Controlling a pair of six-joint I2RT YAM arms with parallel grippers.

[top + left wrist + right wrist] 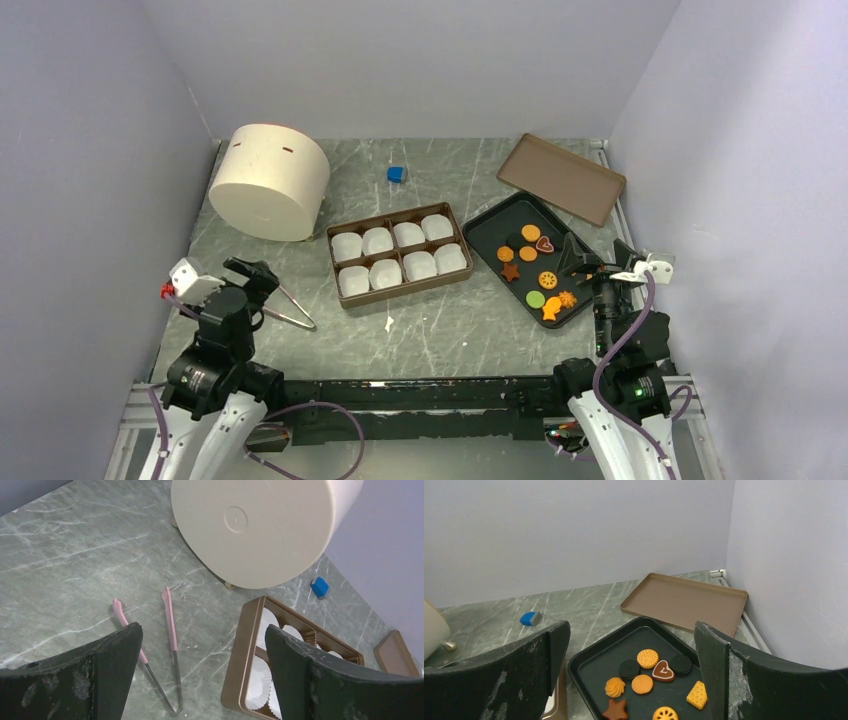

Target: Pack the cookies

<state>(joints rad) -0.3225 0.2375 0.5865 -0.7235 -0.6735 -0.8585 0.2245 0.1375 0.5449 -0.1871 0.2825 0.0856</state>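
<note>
The tongs' pink arm farther from the box is next for my left gripper, which lowers and tilts down onto it and closes, since a gap parts the pink arms.
Several cookies lie on a black tray point(487, 225) at the right: orange rounds, black rounds point(629, 669), a brown heart point(663, 670), a brown star point(510, 272), an orange square point(697, 695), a green round point(536, 299) and an orange fish point(551, 311). My right gripper point(598, 256) is open and empty above the tray's near right side; in the right wrist view its fingers point(632, 627) frame the cookies. A brown box point(400, 290) with several white paper cups stands at the centre. My left gripper point(255, 272) is open and empty above the pink-tipped tongs point(170, 625).
A big cream cylinder point(270, 180) lies at the back left. A small blue cube point(397, 174) sits behind the box. A brown lid point(560, 177) lies at the back right, behind the black tray. Grey walls close in on three sides.
</note>
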